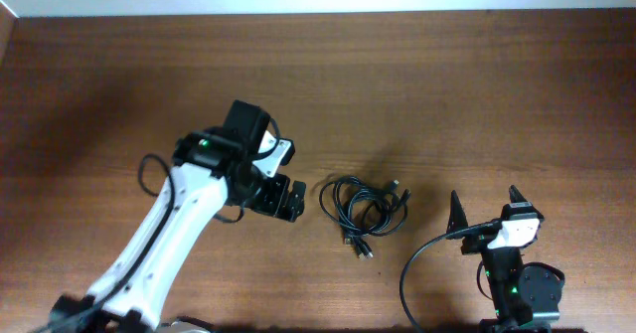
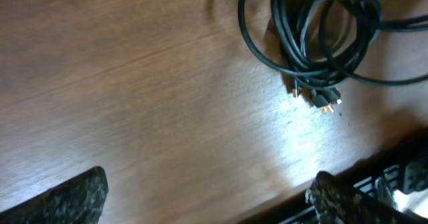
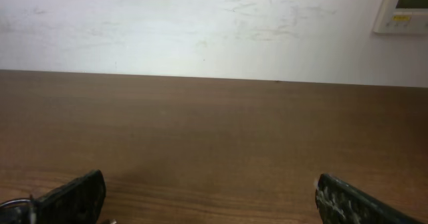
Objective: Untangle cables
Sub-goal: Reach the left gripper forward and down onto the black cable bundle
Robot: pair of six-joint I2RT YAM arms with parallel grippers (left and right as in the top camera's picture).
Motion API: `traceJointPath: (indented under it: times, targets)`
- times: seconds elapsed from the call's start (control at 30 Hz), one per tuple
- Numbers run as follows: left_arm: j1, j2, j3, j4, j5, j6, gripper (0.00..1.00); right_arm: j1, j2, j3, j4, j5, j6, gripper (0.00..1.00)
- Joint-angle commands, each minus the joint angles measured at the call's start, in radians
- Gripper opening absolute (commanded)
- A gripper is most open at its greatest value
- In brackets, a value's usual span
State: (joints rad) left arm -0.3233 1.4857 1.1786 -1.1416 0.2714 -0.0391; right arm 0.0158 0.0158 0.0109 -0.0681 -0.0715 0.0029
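My open fingers span only bare wood, so I will move my left gripper toward the right in the overhead view and down onto the tangle's nearest cables.
A tangle of thin black cables (image 1: 364, 212) lies coiled on the wooden table, its plug ends pointing to the front. It also shows at the top right of the left wrist view (image 2: 319, 40), with small metal plugs (image 2: 322, 101) at its lower edge. My left gripper (image 1: 281, 198) is open and empty, just left of the tangle and apart from it; in its own view the fingers (image 2: 210, 194) span bare wood. My right gripper (image 1: 487, 210) is open and empty at the front right, away from the cables, its fingers (image 3: 210, 197) over bare table.
The wooden table (image 1: 447, 94) stretches back to a white wall (image 3: 200, 23). The right arm's own black cable (image 1: 422, 263) loops by its base at the front edge. A white wall panel (image 3: 404, 7) sits at the far right.
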Motion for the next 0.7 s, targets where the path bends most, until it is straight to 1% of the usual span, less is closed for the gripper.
traceJointPath:
  times: [0.0,0.07,0.23,0.3,0.37,0.43,0.5,0.57,0.67]
  targets:
    - [-0.005,0.088,0.021,0.034,0.098,-0.055,0.98,0.01,-0.006,-0.005,-0.005,0.001,0.001,0.99]
    - [-0.013,0.125,0.021,0.061,0.099,-0.107,0.98,0.01,-0.006,-0.005,-0.005,0.001,0.001,0.99]
    - [-0.045,0.185,0.021,0.127,0.085,-0.182,0.98,0.01,-0.006,-0.005,-0.005,0.001,0.001,0.99]
    - [-0.068,0.191,0.021,0.156,0.033,-0.208,0.98,0.01,-0.006,-0.005,-0.005,0.001,0.001,0.99]
    - [-0.102,0.191,0.021,0.19,-0.049,-0.251,0.99,0.01,-0.006,-0.005,-0.005,0.001,0.001,0.99]
    - [-0.139,0.192,0.021,0.229,-0.138,-0.329,0.99,0.01,-0.006,-0.005,-0.005,0.001,0.001,0.99]
    - [-0.164,0.193,0.021,0.272,-0.192,-0.372,0.98,0.01,-0.006,-0.005,-0.005,0.001,0.001,0.99]
    - [-0.191,0.198,0.021,0.322,-0.234,-0.403,0.98,0.01,-0.006,-0.005,-0.005,0.001,0.001,0.99]
    - [-0.227,0.207,0.021,0.379,-0.243,-0.414,0.98,0.01,-0.006,-0.005,-0.005,0.001,0.001,0.99]
